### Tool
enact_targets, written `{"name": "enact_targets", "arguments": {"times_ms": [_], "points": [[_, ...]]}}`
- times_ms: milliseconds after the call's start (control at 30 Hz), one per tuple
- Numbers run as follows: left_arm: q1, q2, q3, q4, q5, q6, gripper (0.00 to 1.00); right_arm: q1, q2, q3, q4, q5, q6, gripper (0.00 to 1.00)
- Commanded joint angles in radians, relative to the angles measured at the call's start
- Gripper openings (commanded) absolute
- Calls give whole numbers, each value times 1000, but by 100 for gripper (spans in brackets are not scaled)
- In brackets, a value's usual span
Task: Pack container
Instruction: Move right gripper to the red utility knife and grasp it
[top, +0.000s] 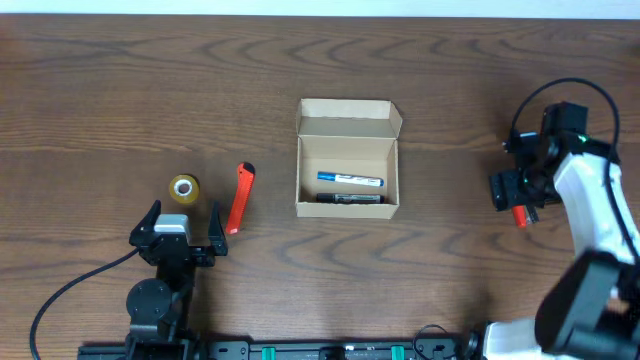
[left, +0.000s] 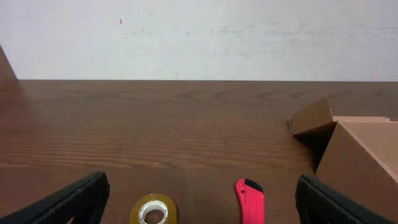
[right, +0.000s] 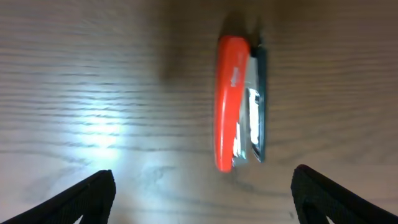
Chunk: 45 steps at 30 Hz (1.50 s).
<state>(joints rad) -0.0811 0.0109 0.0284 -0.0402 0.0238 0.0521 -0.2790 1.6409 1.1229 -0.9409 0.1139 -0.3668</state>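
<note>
The red stapler lies below my open fingers, off their middle, so my right gripper needs to come down onto it, moving toward the right in the wrist view.
The container is a tan cardboard box standing open at the table's middle, its flap lid folded back. A blue-and-white marker and a black marker lie inside. It also shows at the right of the left wrist view. My right gripper hovers open at the right over a red stapler, which lies on its side on the table ahead of the jaws in the right wrist view. My left gripper rests open and empty near the front left.
A roll of clear tape and a red box cutter lie just ahead of the left gripper, and both show in the left wrist view, the tape left of the cutter. A pale wall stands behind the table.
</note>
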Motion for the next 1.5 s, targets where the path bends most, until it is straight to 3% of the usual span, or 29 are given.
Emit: {"name": "enact_targets", "arguments": {"times_ms": [0, 433, 1067, 1300, 1400, 1467], "points": [[-1, -5, -24, -31, 30, -8, 95, -12, 62, 19, 18, 10, -32, 87], [-1, -5, -23, -31, 41, -8, 95, -68, 107, 29, 117, -6, -59, 90], [-1, -5, -23, -30, 48, -8, 95, -102, 232, 29, 183, -54, -53, 82], [-1, -5, -23, -30, 47, -8, 95, -104, 231, 29, 190, -62, -53, 22], [-1, -5, -23, -30, 47, -8, 95, -104, 232, 29, 190, -64, -53, 13], [-1, -5, -23, -30, 47, -8, 95, -104, 232, 28, 190, -66, -53, 1]]}}
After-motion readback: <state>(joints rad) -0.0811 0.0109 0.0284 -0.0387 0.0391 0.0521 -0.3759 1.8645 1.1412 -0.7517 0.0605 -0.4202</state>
